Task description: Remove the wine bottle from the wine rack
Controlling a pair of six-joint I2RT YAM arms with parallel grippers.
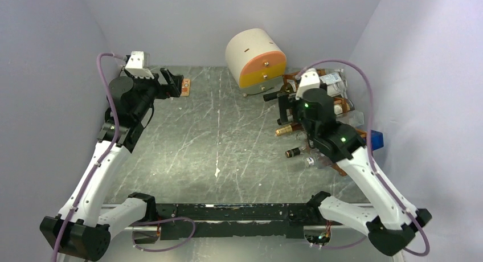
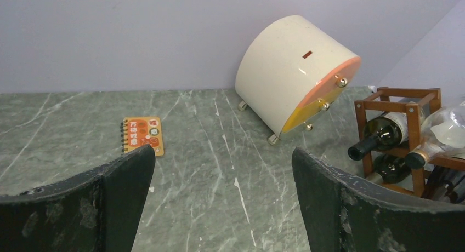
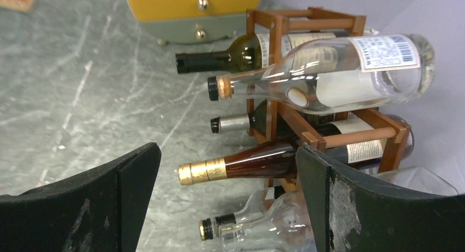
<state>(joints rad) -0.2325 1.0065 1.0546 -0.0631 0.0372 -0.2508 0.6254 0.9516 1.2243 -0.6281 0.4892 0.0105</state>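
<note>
Next, my right gripper turns to face the top clear bottle's cap and moves in to close on the bottle's corked neck (image 3: 226, 87), since it juts free atop the rack (image 3: 340, 136).
The reddish-brown wooden wine rack (image 1: 337, 109) stands at the table's right side, with several bottles lying in it, necks pointing left. In the right wrist view the rack (image 3: 340, 136) holds a brown bottle with a gold foil neck (image 3: 247, 163), a clear bottle (image 3: 340, 71) on top, a dark green bottle (image 3: 230, 57) behind, and a clear bottle (image 3: 263, 224) at the bottom. My right gripper (image 3: 226, 150) is open and empty, just left of the rack, with the gold-foil neck between its fingers' line of sight. My left gripper (image 2: 223, 150) is open and empty, far left.
A cream rounded drawer box with an orange-and-yellow front (image 1: 256, 60) lies tilted at the back, just left of the rack. A small orange spiral notebook (image 1: 185, 86) lies by the left gripper. A blue object (image 1: 376, 138) sits behind the rack. Walls enclose three sides.
</note>
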